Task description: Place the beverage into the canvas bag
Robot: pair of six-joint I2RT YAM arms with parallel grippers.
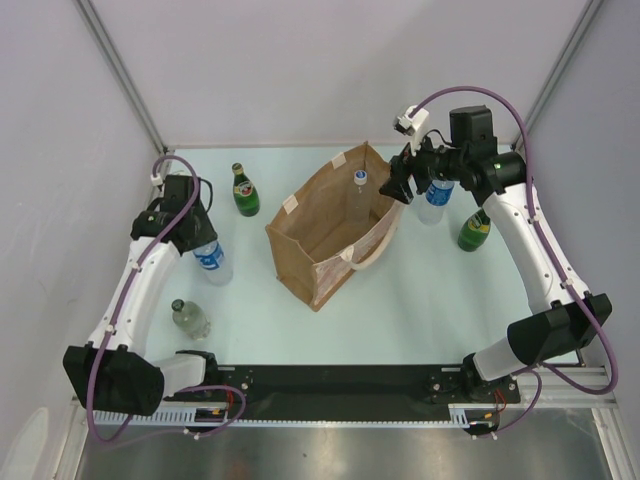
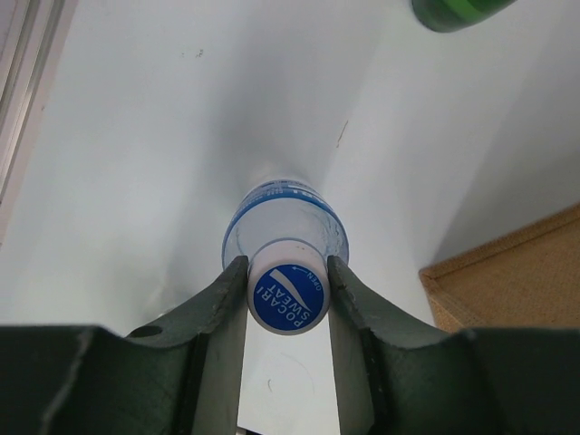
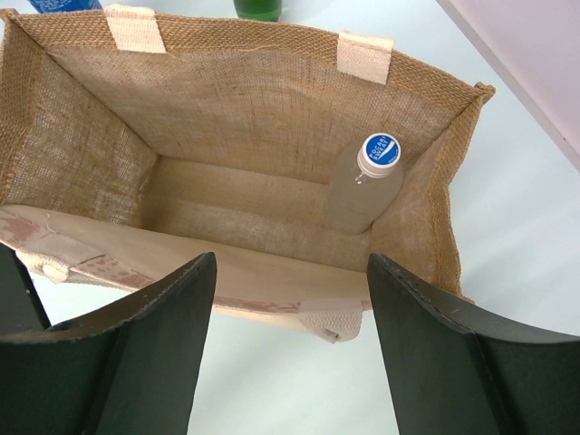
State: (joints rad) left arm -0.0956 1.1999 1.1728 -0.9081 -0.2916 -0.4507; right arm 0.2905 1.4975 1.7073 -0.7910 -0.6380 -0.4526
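Observation:
The bag's bare bottom is right of my left gripper in the top view, so next I lift the bottle across the bag's rim, lower, release.
The tan canvas bag (image 1: 318, 262) stands open mid-table, its cream handles hanging over the rim. One Pocari Sweat bottle (image 1: 359, 189) stands upright inside it, in the far right corner, and shows in the right wrist view (image 3: 367, 186). My right gripper (image 1: 396, 188) is open and empty, above the table just outside the bag's right rim (image 3: 291, 261). My left gripper (image 1: 203, 240) is shut on the cap of a second Pocari Sweat bottle (image 2: 286, 294) (image 1: 214, 265), which stands on the table left of the bag.
A green bottle (image 1: 245, 190) stands behind the left gripper, and a clear bottle (image 1: 190, 318) in front of it. Right of the bag stand another blue-labelled bottle (image 1: 436, 200) and a green bottle (image 1: 474, 230). The bag's corner (image 2: 517, 272) lies right of the left gripper.

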